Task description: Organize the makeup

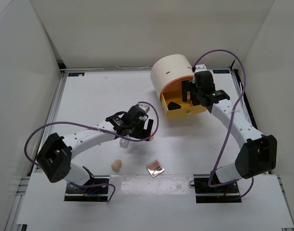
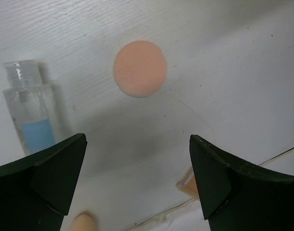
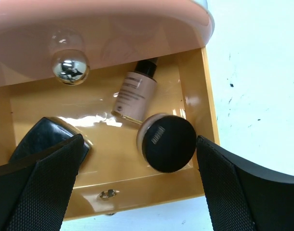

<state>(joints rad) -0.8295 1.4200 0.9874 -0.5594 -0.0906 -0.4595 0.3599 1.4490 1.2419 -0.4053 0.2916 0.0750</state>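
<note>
My left gripper moves back and down onto the square compact (image 1: 155,168) (image 2: 189,184) next, turning its fingers to line up with two opposite sides, since the compact's edges lie at an angle to the fingers.
My left gripper (image 1: 139,126) is open and empty above the table. In the left wrist view (image 2: 137,185) a peach round puff (image 2: 140,69) lies flat ahead of it and a clear little bottle (image 2: 31,113) lies to the left. The beige egg sponge (image 1: 117,165) and a square eyeshadow palette (image 1: 155,168) lie nearer the front. My right gripper (image 1: 191,94) is open and empty over the open orange drawer (image 3: 137,195). The drawer holds a foundation bottle (image 3: 135,94), a round black compact (image 3: 168,143) and a dark compact (image 3: 41,134).
The large cream cylinder box (image 1: 172,72) stands at the back, right of centre, with its drawer (image 1: 197,109) pulled out toward the front. A silver knob (image 3: 70,70) sits on the front above the drawer. White walls close in the table on three sides.
</note>
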